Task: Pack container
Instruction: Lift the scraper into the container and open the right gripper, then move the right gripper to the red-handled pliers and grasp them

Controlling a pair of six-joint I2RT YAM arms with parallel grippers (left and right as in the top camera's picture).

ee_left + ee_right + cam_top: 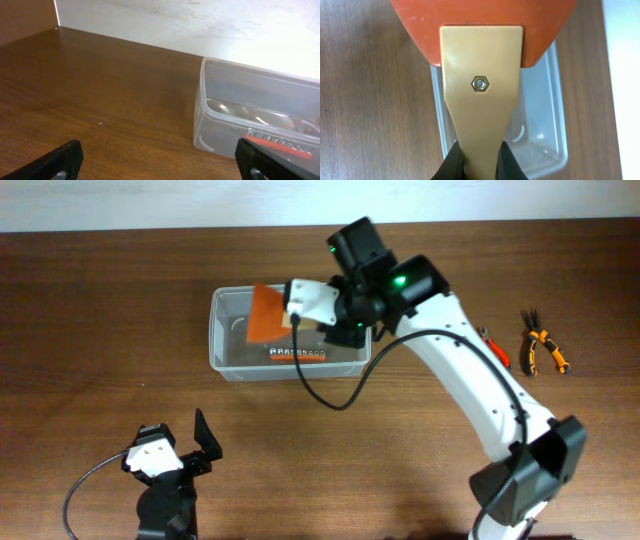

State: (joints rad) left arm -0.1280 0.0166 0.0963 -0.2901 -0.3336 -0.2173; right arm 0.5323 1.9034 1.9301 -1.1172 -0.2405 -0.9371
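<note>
My right gripper lowers the scraper into the clear plastic container [526,116] next. This brings the scraper's tan handle down toward the red piece with metal bits.
The clear plastic container [222,340] stands at the table's middle back; it also shows in the left wrist view [220,120] and the right wrist view [555,125]. A red strip with metal bits [298,355] lies inside it near its front wall, also seen in the left wrist view [280,141]. My right gripper [479,160] is shut on the tan handle of a scraper with an orange blade [480,30], holding it over the container; overhead the blade [266,313] hangs above the container's left half. My left gripper [185,450] is open and empty at the front left, well short of the container.
Orange-handled pliers [542,348] and a small red-handled tool [496,348] lie on the table to the right of the container. A black cable [335,395] loops from the right arm in front of the container. Bare wooden table [100,330] spreads to the left.
</note>
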